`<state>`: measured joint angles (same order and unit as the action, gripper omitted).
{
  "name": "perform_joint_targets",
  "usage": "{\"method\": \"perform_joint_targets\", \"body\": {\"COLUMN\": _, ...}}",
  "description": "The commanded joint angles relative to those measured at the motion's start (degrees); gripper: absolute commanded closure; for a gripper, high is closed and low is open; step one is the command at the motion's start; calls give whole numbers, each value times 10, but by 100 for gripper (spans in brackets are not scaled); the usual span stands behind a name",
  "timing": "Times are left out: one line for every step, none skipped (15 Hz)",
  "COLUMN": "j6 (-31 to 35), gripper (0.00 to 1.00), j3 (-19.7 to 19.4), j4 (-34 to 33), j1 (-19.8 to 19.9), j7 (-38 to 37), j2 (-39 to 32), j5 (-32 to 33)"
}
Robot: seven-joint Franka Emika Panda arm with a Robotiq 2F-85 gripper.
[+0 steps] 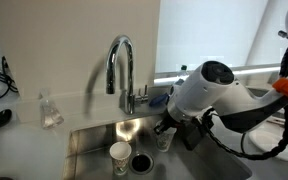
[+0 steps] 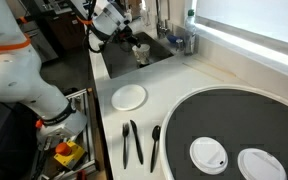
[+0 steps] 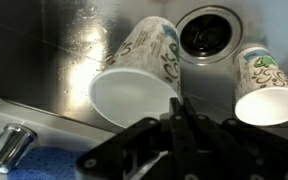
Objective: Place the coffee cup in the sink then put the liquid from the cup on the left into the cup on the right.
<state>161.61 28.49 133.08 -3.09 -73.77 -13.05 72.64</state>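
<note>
Bare sink bottom (image 1: 157,158) beside the drain lies below my gripper, clear of the second cup. My gripper lowers the nearer cup there next and releases the nearer cup's rim.
Two white printed paper cups are in the steel sink (image 1: 92,140), one standing and one held just above its floor, on either side of the round dark drain (image 3: 209,35). My gripper (image 3: 179,108) is shut on the rim of the nearer cup (image 3: 134,70), which tilts with its empty mouth toward the camera. The second cup (image 3: 264,80) stands free to the right of the drain. In an exterior view the gripper (image 1: 166,125) hangs over the held cup (image 1: 164,142), and the free cup (image 1: 119,155) stands by the drain. The arm also reaches into the sink (image 2: 119,62) in an exterior view.
The arched chrome tap (image 1: 121,60) rises behind the basin. A clear bottle (image 1: 50,112) stands on the counter. A white plate (image 2: 129,97), black utensils (image 2: 132,142) and a round dark tray (image 2: 234,125) with white lids lie on the counter.
</note>
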Motion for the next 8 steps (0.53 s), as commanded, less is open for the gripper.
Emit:
{"method": "perform_joint_targets", "body": {"j6": -19, "gripper": 99, "j3": -19, "j4": -57, "j1": -22, "j7": -54, "j2": -79, "j5": 59}}
{"method": "perform_joint_targets", "body": {"j6": -3, "gripper": 99, "j3": -9, "j4": -23, "j1": -7, "j7": -20, "j2": -36, "j5": 25}}
{"method": "perform_joint_targets", "body": {"j6": -3, "gripper": 96, "j3": -10, "j4": -29, "j1": -7, "j7": -21, "j2": -49, "j5": 28}}
{"method": "perform_joint_targets", "body": {"j6": -3, "gripper": 96, "j3": -10, "j4": -30, "j1": -6, "j7": -20, "j2": -52, "j5": 27}}
{"method": "perform_joint_targets", "body": {"j6": -3, "gripper": 96, "j3": -10, "j4": -30, "j1": -6, "j7": -20, "j2": -50, "j5": 27}}
{"method": "perform_joint_targets", "body": {"j6": -3, "gripper": 96, "j3": -10, "j4": -30, "j1": -6, "j7": -20, "j2": -48, "j5": 27}}
{"method": "perform_joint_targets", "body": {"j6": -3, "gripper": 99, "j3": -9, "j4": -30, "j1": -6, "j7": -20, "j2": -46, "j5": 27}}
{"method": "perform_joint_targets", "body": {"j6": -10, "gripper": 99, "j3": -10, "j4": -31, "j1": -8, "j7": -25, "j2": -47, "j5": 29}}
